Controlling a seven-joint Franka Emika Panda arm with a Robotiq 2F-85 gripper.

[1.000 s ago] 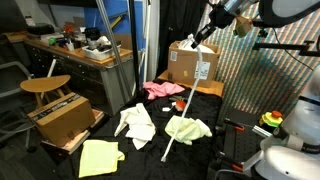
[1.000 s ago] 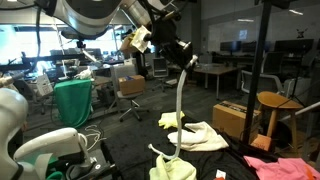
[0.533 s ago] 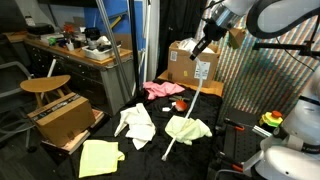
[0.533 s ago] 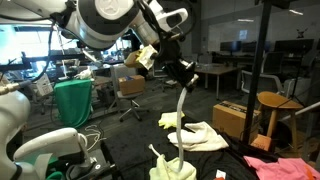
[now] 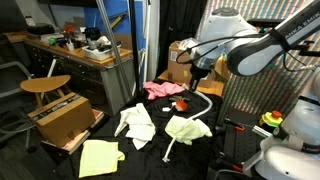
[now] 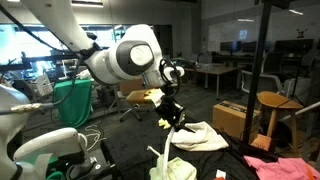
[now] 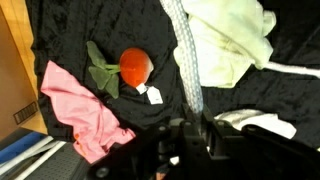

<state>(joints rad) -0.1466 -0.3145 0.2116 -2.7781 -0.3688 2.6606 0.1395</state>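
My gripper will next go down onto the black strip [image 5: 161, 119] [image 7: 213, 101] between the pale green and white cloths and let go of the rope there, because that strip is below my fingers.
My gripper [image 7: 192, 130] is shut on a long whitish rope [image 7: 185, 60] that runs away from the jaws over the black cloth. In both exterior views the gripper [image 5: 196, 73] [image 6: 172, 118] hangs low over the black-covered table, and the rope [image 5: 186, 115] [image 6: 165, 148] curves down from it onto the table. Just left of the rope lies a red toy fruit [image 7: 136, 65] with green leaves and a tag. A pink cloth [image 7: 80, 110] lies further left, and the rope crosses a pale green cloth [image 7: 230, 40].
A white cloth [image 5: 137, 122], a pale green cloth [image 5: 188, 128] and a yellow cloth [image 5: 100, 157] lie on the table. A cardboard box [image 5: 65, 118] stands at its left corner, another box [image 5: 180, 58] behind the arm. A wooden stool [image 5: 45, 85] stands nearby.
The arm has come down from high above to just over the table, carrying the rope's upper end with it. The rope now bends in a low arc.
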